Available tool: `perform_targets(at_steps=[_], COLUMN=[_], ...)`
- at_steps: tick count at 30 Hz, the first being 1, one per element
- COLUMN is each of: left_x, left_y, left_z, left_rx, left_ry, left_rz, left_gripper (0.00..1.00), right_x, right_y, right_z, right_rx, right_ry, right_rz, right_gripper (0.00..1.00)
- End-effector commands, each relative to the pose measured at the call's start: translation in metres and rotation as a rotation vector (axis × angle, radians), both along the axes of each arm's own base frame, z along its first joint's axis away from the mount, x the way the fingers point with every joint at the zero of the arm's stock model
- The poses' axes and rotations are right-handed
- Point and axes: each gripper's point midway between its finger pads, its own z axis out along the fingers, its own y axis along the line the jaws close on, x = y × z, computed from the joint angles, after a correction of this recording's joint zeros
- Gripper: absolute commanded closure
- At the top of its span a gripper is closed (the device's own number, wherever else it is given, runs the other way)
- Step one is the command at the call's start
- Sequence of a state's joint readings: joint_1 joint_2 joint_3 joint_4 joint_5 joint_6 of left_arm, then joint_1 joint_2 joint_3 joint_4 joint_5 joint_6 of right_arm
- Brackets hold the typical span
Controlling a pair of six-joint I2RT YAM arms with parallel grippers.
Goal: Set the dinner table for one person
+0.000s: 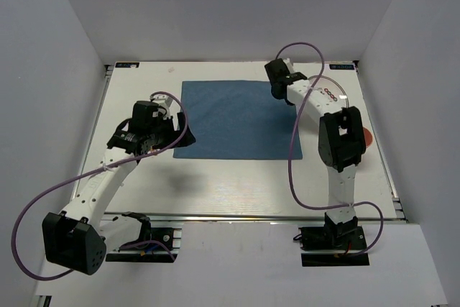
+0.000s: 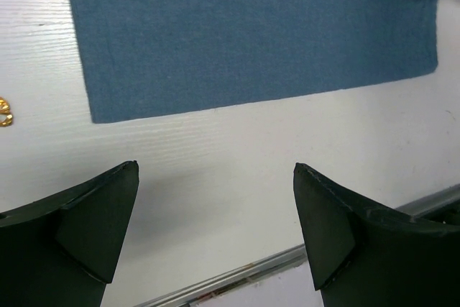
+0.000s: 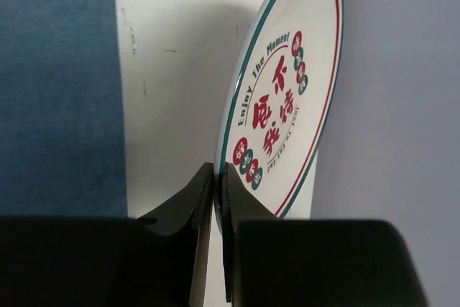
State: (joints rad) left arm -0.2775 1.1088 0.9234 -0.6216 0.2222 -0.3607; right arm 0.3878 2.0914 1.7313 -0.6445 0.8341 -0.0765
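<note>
I will next move my right gripper across and down and release the plate on the cloth's bare middle (image 1: 239, 119), because that spot is to the gripper's left in the top view.
In the right wrist view a white plate (image 3: 287, 98) with a green and red rim and red lettering stands tilted on edge. My right gripper (image 3: 218, 170) is shut on its near rim. Seen from above, that gripper (image 1: 277, 85) is at the far right corner of the blue cloth (image 1: 241, 120), and the plate itself is hard to make out there. The left gripper (image 1: 180, 134) hangs open over the cloth's near left corner. Nothing lies between its fingers (image 2: 108, 221); only bare dinner table (image 2: 230, 177) shows below them.
A metal rail (image 1: 251, 217) runs along the table's near edge. A small gold object (image 2: 3, 113) lies left of the cloth (image 2: 251, 34). An orange-red round thing (image 1: 366, 136) peeks out behind the right arm. Grey walls enclose the table on three sides.
</note>
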Motion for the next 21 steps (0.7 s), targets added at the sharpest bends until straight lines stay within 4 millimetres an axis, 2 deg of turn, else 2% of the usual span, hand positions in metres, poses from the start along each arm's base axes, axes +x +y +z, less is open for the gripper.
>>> perform_targets(at_steps=[1,3,4,5,6,9,10,12,13,14,15,16,17,18,19,21], left_x=[0.003,0.005,0.005,0.006,0.009,0.01,0.008,0.005,0.004,0.002,-0.001,-0.002,-0.006,-0.006,-0.007,-0.007], left_y=[0.016,0.023,0.027,0.032,0.047,0.069,0.082,0.093,0.103,0.109,0.114,0.119,0.123,0.124,0.125,0.125], left_z=[0.002,0.001,0.002,0.001,0.001,0.002,0.004,0.007,0.01,0.017,0.02,0.024,0.031,0.035,0.038,0.04], left_rx=[0.037,0.06,0.068,0.076,0.126,0.167,0.204,0.214,0.24,0.227,0.233,0.23,0.218,0.21,0.205,0.193], left_ry=[-0.012,-0.011,-0.012,-0.003,-0.009,0.004,0.001,0.003,-0.013,-0.031,-0.038,-0.054,-0.088,-0.107,-0.123,-0.144], left_rz=[0.078,0.127,0.153,0.199,0.277,0.423,0.482,0.562,0.609,0.655,0.677,0.704,0.729,0.734,0.736,0.731], left_gripper=[0.02,0.02,0.02,0.02,0.02,0.02,0.02,0.02,0.02,0.02,0.02,0.02,0.02,0.02,0.02,0.02], right_x=[0.001,-0.001,-0.005,-0.005,-0.011,-0.016,-0.026,-0.025,-0.033,-0.033,-0.033,-0.04,-0.041,-0.041,-0.044,-0.045], right_y=[0.012,0.023,0.046,0.057,0.084,0.117,0.147,0.172,0.198,0.22,0.229,0.25,0.259,0.275,0.286,0.3], right_z=[0.06,0.072,0.072,0.072,0.07,0.057,0.055,0.045,0.043,0.038,0.036,0.024,0.034,0.029,0.015,0.014], right_rx=[-0.092,-0.102,-0.085,-0.078,-0.076,-0.11,-0.14,-0.167,-0.175,-0.17,-0.171,-0.195,-0.177,-0.191,-0.218,-0.199], right_ry=[-0.117,-0.13,-0.125,-0.12,-0.108,-0.089,-0.092,-0.078,-0.086,-0.093,-0.093,-0.08,-0.108,-0.113,-0.091,-0.103], right_rz=[0.035,0.065,0.128,0.163,0.237,0.315,0.374,0.411,0.454,0.481,0.493,0.535,0.542,0.571,0.596,0.617], right_gripper=[1.0,1.0,1.0,1.0,1.0,1.0,1.0,1.0,1.0,1.0,1.0,1.0,1.0,1.0,1.0,1.0])
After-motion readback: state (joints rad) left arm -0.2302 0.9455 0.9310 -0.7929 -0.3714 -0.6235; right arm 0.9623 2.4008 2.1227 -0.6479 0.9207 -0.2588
